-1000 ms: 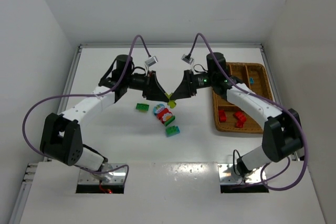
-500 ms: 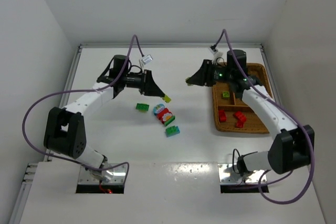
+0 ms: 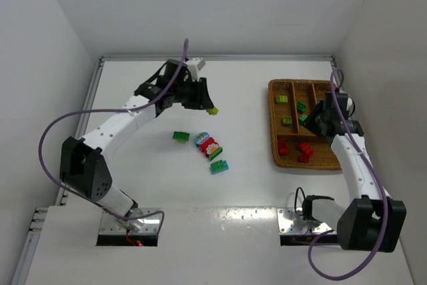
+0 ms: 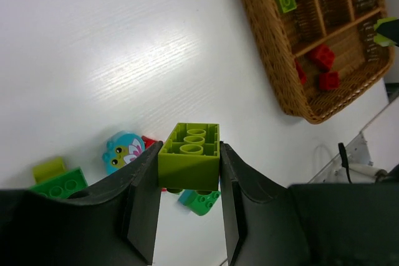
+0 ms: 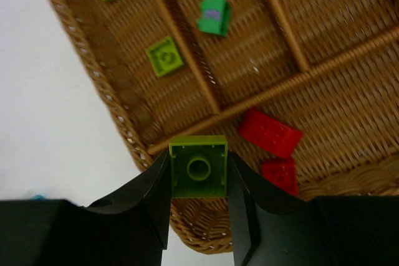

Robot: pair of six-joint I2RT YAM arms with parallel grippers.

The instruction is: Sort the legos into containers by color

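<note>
I will next lower my right gripper, left in the top view, toward the tray's section of matching lime bricks to release.
My left gripper (image 3: 207,105) is shut on a long lime green brick (image 4: 189,157) and holds it above the table, behind the loose legos. My right gripper (image 3: 313,119) is shut on a small square lime green brick (image 5: 198,166) and hovers over the wicker tray (image 3: 272,128). On the table lie a dark green brick (image 3: 180,136), a blue printed block stacked with red (image 3: 208,145) and a teal-and-green brick (image 3: 219,165). In the tray are lime bricks (image 5: 165,56), a green brick (image 5: 215,15) and red bricks (image 5: 269,132).
The tray's wooden dividers (image 5: 187,42) run lengthwise between compartments. The left wrist view shows the tray (image 4: 268,48) at upper right and the printed block (image 4: 121,152) just left of my fingertips. White walls close in the table on three sides.
Both grippers met at the lime bricks over the table centre, then parted. The right arm swung over the tray with the small lime brick. The left arm drew back with the long one.
</note>
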